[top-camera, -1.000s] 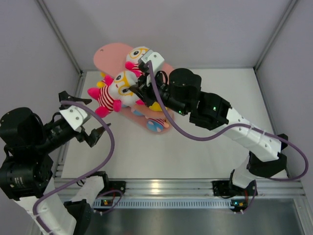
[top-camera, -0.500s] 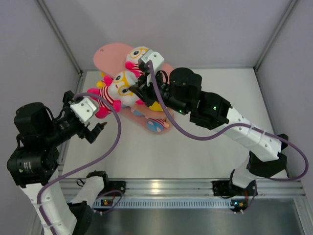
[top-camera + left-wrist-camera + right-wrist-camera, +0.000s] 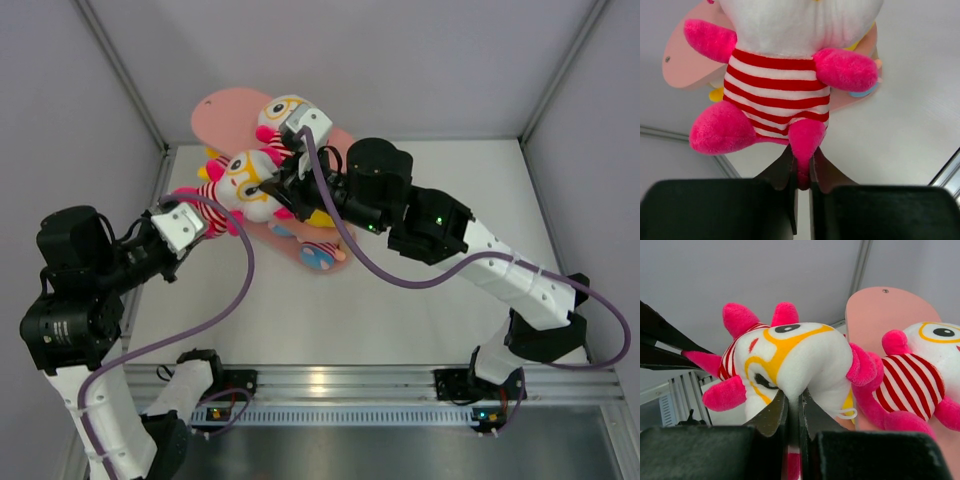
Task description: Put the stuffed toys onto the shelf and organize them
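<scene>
The left gripper should next move outward over the shelf's top board's bare end (image 3: pixel 217 117) (image 3: pixel 685 59), which the second toy leaves empty, and let go of the pink leg there.
A pink-limbed stuffed toy (image 3: pixel 240 180) with yellow glasses and a red-white striped shirt hangs in the air beside the pink shelf (image 3: pixel 225 105). My right gripper (image 3: pixel 794 402) is shut on the white plush of its face (image 3: pixel 790 355). My left gripper (image 3: pixel 803 172) is shut on one pink leg of the same toy (image 3: pixel 780 95), coming from the side of its feet. A second toy of the same kind (image 3: pixel 280 112) lies on the shelf's top board, also seen in the right wrist view (image 3: pixel 920 375). Another toy (image 3: pixel 318 252) lies on a lower board, partly hidden by the right arm.
The shelf stands at the table's back left, near the left wall and a corner post (image 3: pixel 120 70). A lower oval board (image 3: pixel 685 65) shows behind the held toy. White tabletop (image 3: pixel 400 320) stretches in front and to the right.
My left gripper moved up and right to the hanging toy and shut on its pink leg. The toy shifted slightly left. The right gripper kept its hold.
</scene>
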Controlling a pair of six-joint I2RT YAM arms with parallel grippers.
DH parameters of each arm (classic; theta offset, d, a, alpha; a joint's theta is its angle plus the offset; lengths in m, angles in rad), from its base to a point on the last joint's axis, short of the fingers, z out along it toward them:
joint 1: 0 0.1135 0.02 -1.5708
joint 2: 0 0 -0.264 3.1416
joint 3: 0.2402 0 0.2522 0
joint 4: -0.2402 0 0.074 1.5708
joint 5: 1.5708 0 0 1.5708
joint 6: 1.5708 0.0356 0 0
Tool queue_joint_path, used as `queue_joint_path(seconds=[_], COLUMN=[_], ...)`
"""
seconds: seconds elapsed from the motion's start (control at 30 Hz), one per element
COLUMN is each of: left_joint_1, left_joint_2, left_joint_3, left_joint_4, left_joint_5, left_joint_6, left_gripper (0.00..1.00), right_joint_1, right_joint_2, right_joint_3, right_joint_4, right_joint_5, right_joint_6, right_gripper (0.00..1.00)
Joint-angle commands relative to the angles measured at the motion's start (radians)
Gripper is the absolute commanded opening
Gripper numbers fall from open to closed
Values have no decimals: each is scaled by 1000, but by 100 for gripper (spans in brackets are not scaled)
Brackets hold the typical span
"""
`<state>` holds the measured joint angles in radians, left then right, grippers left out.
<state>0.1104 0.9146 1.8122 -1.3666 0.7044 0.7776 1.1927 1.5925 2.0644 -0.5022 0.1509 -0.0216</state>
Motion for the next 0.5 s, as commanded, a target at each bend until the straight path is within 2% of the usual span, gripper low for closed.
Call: queue_joint_path(seconds=[0.0,0.07,0.17,0.2,0.23,0.3,0.33,0.4,0.47], left_joint_1=[0,-2,0,0,0,-2,-2,0,0], left_joint_2=[10,23,32,38,40,46,49,56,76], left_joint_3=[16,51,76,79,78,73,73,70,73], left_joint_4=[-101,-68,9,33,69,174,202,275,314], left_joint_5=[73,96,124,122,97,48,-12,-52,-100], left_joint_6=[-1,-67,-179,-217,-321,-438,-537,-610,-679], left_gripper=[2,0,0,0,0,0,0,0,0], right_joint_1=[-12,-12,-19,-28,-38,-60,-67,-88,-102], right_joint_2=[-31,-26,7,20,35,89,105,136,132], right_joint_3=[30,36,68,82,121,205,233,281,280], right_joint_4=[50,42,21,18,19,17,16,24,59], right_joint_5=[-33,-36,-66,-73,-89,-91,-91,-70,-44], right_joint_6=[5,-9,-49,-60,-64,-75,-80,-93,-95], right_gripper=[0,0,13,14,17,43,66,87,99])
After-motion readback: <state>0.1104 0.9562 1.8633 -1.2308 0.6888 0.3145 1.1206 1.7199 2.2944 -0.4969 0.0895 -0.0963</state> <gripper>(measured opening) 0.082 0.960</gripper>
